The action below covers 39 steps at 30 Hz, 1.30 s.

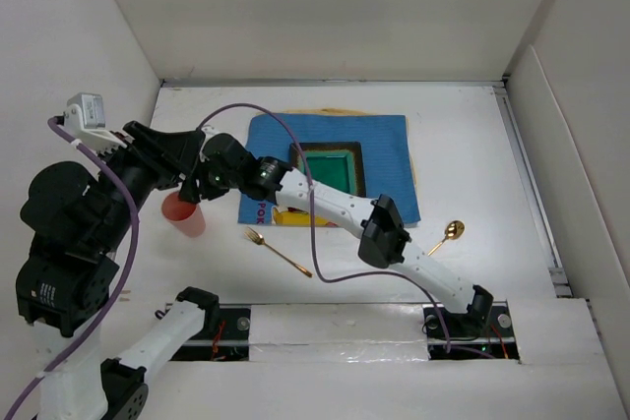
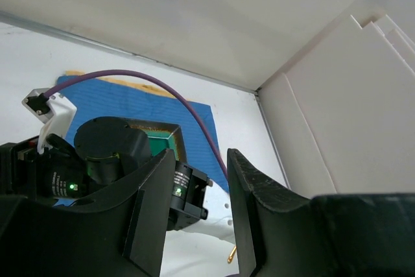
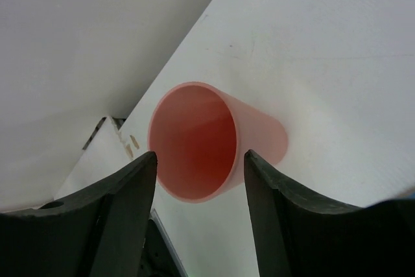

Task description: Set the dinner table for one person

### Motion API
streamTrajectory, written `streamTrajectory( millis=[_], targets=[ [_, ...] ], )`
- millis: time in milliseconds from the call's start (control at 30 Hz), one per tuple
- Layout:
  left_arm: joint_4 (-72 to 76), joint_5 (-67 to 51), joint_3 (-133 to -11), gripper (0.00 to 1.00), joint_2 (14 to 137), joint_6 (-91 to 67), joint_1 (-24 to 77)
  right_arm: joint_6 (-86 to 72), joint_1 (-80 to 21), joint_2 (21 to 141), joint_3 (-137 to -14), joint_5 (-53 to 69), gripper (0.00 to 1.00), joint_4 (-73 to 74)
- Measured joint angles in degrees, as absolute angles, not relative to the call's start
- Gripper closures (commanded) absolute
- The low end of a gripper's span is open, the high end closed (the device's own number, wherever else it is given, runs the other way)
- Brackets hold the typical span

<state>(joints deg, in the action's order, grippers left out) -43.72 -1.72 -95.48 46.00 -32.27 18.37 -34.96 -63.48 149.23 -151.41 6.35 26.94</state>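
My right gripper comes down onto the cup rim's placemat side (image 1: 194, 207) (image 3: 237, 144) next, one finger inside, and closes, as the pink cup's opening lies below my spread fingers.
A pink cup (image 1: 184, 213) (image 3: 194, 141) stands on the white dinner table (image 1: 472, 145) left of a blue placemat (image 1: 384, 150) that carries a green plate (image 1: 330, 166). My right gripper (image 1: 205, 187) (image 3: 200, 157) hangs over the cup, open, its fingers on either side of the rim and apart from it. My left gripper (image 1: 189, 156) (image 2: 201, 157) is open and empty just above the right wrist, pointing toward the placemat (image 2: 130, 105). A gold fork (image 1: 278, 251) and a gold spoon (image 1: 446, 236) lie in front of the placemat.
White walls close in the table on three sides. A purple cable (image 1: 295, 154) loops over the placemat along the right arm (image 1: 394, 238). The bulky left arm (image 1: 69, 233) fills the near left. A metal rail (image 1: 345, 327) runs along the near edge.
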Motion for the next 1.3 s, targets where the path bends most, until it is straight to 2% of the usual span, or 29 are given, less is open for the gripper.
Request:
streamTrajectory(
  millis=[167, 200, 267, 300, 367, 533, 600, 700, 733, 800, 1033, 1167, 1300],
  targets=[
    [-44.64, -1.72, -95.48, 0.64, 45.28, -31.57, 19.57, -34.94, -64.4, 149.82, -151.13, 3.25, 0.42, 26.92],
    [-44.71, -1.72, -95.48, 0.64, 45.12, -31.48, 19.77, -34.94, -64.45, 149.82, -151.04, 2.9, 0.5, 26.94],
    [-44.82, -1.72, -95.48, 0.64, 44.71, -31.27, 19.88, -34.94, -64.47, 149.93, -150.91, 1.32, 0.59, 27.03],
    [-44.84, -1.72, -95.48, 0.64, 44.45, -31.11, 19.9, -34.87, -64.51, 149.99, -150.89, 0.89, 0.71, 27.03],
    [-44.88, -1.69, -95.48, 0.64, 44.07, -30.89, 19.9, -34.94, -64.49, 150.02, -150.45, -0.05, 0.79, 26.85],
    [-44.95, -1.63, -95.24, 0.64, 43.55, -30.61, 19.9, -35.18, -64.51, 150.12, -149.05, -1.48, 0.63, 26.74],
    [-44.95, -1.61, -95.22, 0.64, 43.55, -30.52, 19.9, -34.98, -64.53, 150.12, -149.08, -1.54, 0.61, 26.92],
    [-44.95, -1.5, -95.22, 0.64, 43.55, -30.52, 19.9, -34.7, -64.53, 150.12, -148.94, -1.48, 0.79, 27.22],
    [-44.95, -1.45, -95.18, 0.64, 43.55, -30.52, 19.9, -34.5, -64.53, 150.12, -148.75, -1.54, 0.93, 27.22],
    [-44.95, -1.41, -95.04, 0.64, 43.55, -30.52, 19.9, -34.37, -64.53, 150.12, -148.27, -1.65, 1.0, 27.11],
    [-44.8, -0.86, -94.08, 0.65, 43.88, -30.55, 19.9, -37.45, -63.35, 147.37, -140.7, 0.71, 1.0, 24.71],
    [-44.86, 2.11, -94.08, 0.65, 44.4, -30.52, 19.9, -38.17, -59.05, 137.69, -130.34, 1.69, 1.0, 24.56],
    [-44.03, 4.14, -92.2, 0.66, 45.32, -30.72, 19.9, -36.51, -47.92, 124.27, -122.52, 1.83, 1.0, 23.64]
  ],
)
